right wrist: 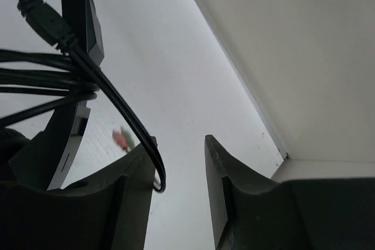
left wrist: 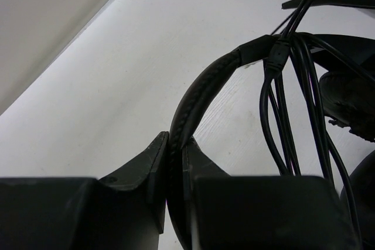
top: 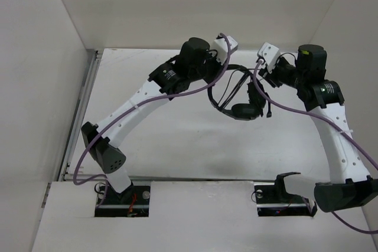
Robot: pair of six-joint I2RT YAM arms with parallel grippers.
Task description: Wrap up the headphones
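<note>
The cord is hanging looped, so my left gripper will move down toward the left in the top view and let go of the headband (left wrist: pixel 202 89) on the tabletop below it.
The black headphones (top: pixel 243 110) hang between my two grippers above the back middle of the table. My left gripper (left wrist: pixel 174 144) is shut on the padded headband (left wrist: pixel 202 89) and holds it up; in the top view it (top: pixel 227 70) is at the headband's left end. Several loops of the thin black cord (left wrist: pixel 280 115) hang over the headband near an ear cup (left wrist: pixel 350 95). My right gripper (right wrist: pixel 179 144) is open, with a loop of cord (right wrist: pixel 153 165) draped over its left finger (right wrist: pixel 126 191). More cord strands (right wrist: pixel 47 80) cross the headset's arm (right wrist: pixel 67 136).
The cord's pink and green plug ends (right wrist: pixel 122 139) show blurred below. White enclosure walls (right wrist: pixel 281 45) stand close behind and to the right. The table (top: pixel 177 134) lies below the headset. Thick purple arm cables (top: pixel 177 95) arc across near both arms.
</note>
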